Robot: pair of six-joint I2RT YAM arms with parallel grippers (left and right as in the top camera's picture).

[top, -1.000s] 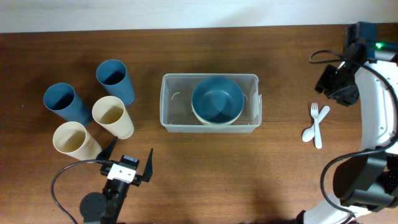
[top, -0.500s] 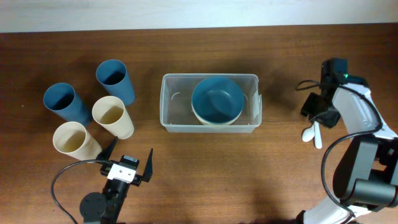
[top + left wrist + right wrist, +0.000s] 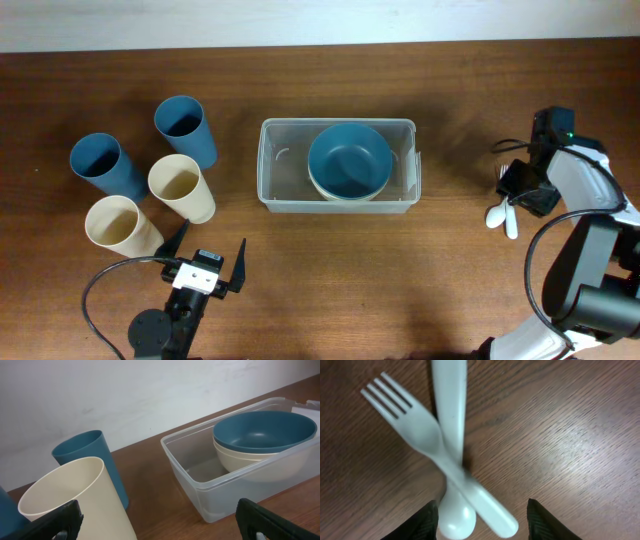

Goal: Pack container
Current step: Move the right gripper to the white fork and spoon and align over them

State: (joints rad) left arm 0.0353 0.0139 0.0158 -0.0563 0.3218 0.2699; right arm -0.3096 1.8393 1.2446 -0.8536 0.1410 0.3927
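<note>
The end of the fork's handle is nearer to my fingers, so my right gripper should next move down and toward the fork's teeth to close on the handle where it crosses the spoon.
The clear container (image 3: pixel 283 166) stands mid-table with a blue bowl (image 3: pixel 349 158) nested in a cream bowl (image 3: pixel 260 464) inside it. A white fork (image 3: pixel 420 430) lies crossed over a white spoon (image 3: pixel 451 410) on the wood at the right. My right gripper (image 3: pixel 482 525) hangs just above them, open, its fingers either side of the spoon's bowl and the fork's handle end, gripping nothing. From overhead the right gripper (image 3: pixel 520 192) covers part of that fork (image 3: pixel 504 176). My left gripper (image 3: pixel 205 262) sits open near the front left, facing the container (image 3: pixel 200 482).
Two blue cups (image 3: pixel 185 128) (image 3: pixel 102 163) and two cream cups (image 3: pixel 180 187) (image 3: pixel 120 224) stand grouped at the left. The nearest cream cup (image 3: pixel 75 495) is close in front of my left gripper (image 3: pixel 160 530). A white wall runs along the table's far edge.
My right arm has swung from the back right corner down over the fork and spoon. The left arm, the cups and the container have not moved.
</note>
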